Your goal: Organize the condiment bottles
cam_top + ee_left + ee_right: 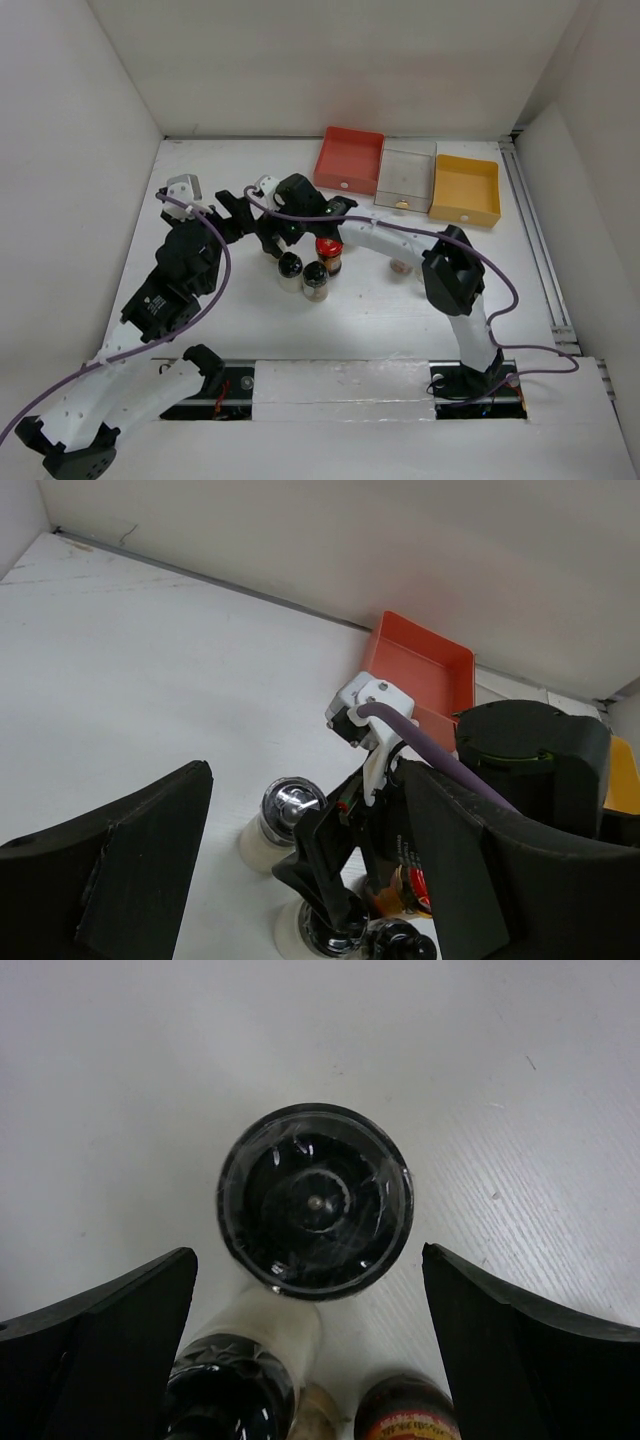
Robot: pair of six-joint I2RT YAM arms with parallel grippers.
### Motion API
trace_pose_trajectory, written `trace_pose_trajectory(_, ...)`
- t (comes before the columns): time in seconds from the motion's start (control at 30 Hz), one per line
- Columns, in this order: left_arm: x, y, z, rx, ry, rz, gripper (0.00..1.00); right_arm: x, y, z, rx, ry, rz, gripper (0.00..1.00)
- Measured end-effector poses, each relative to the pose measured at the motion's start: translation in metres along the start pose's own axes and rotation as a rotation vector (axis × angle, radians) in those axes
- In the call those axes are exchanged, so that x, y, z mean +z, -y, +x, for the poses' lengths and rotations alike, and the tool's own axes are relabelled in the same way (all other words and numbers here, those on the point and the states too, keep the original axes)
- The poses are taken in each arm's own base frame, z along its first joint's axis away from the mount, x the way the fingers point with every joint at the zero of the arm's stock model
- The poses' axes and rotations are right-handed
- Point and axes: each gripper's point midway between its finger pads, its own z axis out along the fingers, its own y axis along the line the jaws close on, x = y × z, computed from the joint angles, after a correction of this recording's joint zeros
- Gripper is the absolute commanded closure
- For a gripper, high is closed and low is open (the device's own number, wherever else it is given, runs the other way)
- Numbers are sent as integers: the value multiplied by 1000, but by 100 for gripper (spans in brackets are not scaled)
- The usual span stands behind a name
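Observation:
The shiny dark lid (315, 1200) is beyond my open fingers, so my right gripper will next move outward, away from the black-domed shaker, and close around it.
The condiment bottles stand in a cluster at the table's middle left. In the top view I see two black-domed shakers (290, 266) (315, 281) and a red-lidded brown jar (328, 250). My right gripper (272, 232) hovers open over the cluster. Its wrist view looks straight down on a jar with a shiny dark lid (315, 1200), beyond the open gripper (310, 1252), with a black-domed shaker (230, 1390) and the red-lidded jar (405, 1415) nearer. My left gripper (232, 212) is open and empty just left of the cluster. Its wrist view (305, 775) shows a black-lidded jar (290, 810) ahead.
A red tray (348, 160), a clear tray (405, 175) and a yellow tray (465, 190) stand in a row at the back right. Another jar (402, 266) sits half hidden under my right forearm. The two grippers are very close together. White walls enclose the table.

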Motion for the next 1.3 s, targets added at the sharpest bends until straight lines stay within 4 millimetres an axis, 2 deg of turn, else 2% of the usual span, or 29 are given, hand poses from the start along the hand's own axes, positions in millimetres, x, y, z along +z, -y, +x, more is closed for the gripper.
trace_pose_trajectory(0.1, -2, -1, -2, -6, 7, -2, 26, 7, 5, 3, 5, 3, 24, 0)
trace_pose_trajectory(0.23, -4, -5, -4, -18, 22, -9, 26, 10, 7, -11, 8, 67, 32, 1)
trace_pose_trajectory(0.3, -5, -7, -6, -25, 30, -15, 26, 12, 7, -19, 13, 98, 32, 8)
trace_pose_trajectory(0.4, -8, -8, -10, -37, 43, -17, 26, 16, 7, -30, 28, 151, 31, 29)
trace_pose_trajectory(0.6, -10, -11, -15, -50, 59, -25, 26, 24, 8, -34, 35, 181, 30, 29)
trace_pose_trajectory(0.73, -10, -12, -15, -51, 63, -30, 26, 25, 12, -35, 42, 185, 36, 18)
trace_pose_trajectory(0.77, -10, -12, -16, -51, 63, -30, 26, 25, 13, -34, 43, 184, 37, 18)
trace_pose_trajectory(0.87, -10, -11, -16, -54, 66, -29, 26, 25, 14, -34, 45, 183, 35, 27)
trace_pose_trajectory(0.97, -10, -11, -17, -55, 68, -29, 26, 25, 14, -33, 52, 183, 35, 48)
trace_pose_trajectory(1.17, -12, -12, -19, -63, 75, -27, 18, 21, 22, -33, 67, 208, 7, 51)
trace_pose_trajectory(1.3, -12, -12, -19, -69, 77, -27, 14, 7, 45, -36, 128, 228, -32, 52)
